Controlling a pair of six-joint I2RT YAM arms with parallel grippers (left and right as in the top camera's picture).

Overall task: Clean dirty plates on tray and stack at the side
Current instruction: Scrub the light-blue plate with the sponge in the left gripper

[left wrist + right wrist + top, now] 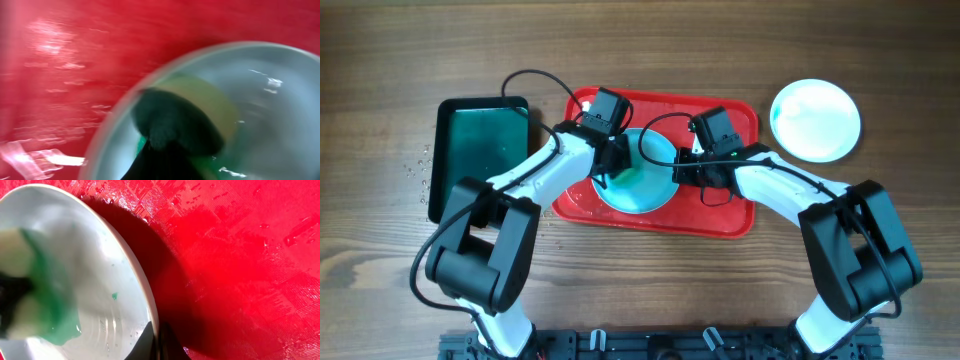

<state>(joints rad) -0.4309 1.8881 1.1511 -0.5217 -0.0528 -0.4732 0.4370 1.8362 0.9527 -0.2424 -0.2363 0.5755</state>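
The left gripper lifts over to the dark green tray (477,153), to the left in the overhead view, next and frees the sponge where the green tray's bottom is empty.
A pale aqua plate (638,190) lies in the middle of the red tray (740,112). My left gripper (610,165) is shut on a yellow and green sponge (205,102) and presses it on the plate's left side (272,95). My right gripper (682,168) is shut on the plate's right rim; its two fingers (160,341) pinch the edge. The right wrist view shows the plate (95,265) wet, with a small teal spot, and the sponge (45,305) blurred. Another plate (815,120), pale with an aqua tint, sits on the table at the upper right, off the tray.
A dark green tray (480,150) with a black rim lies left of the red tray. The red tray's floor (240,255) is wet with droplets, also in the left wrist view (65,60). Cables loop above both wrists.
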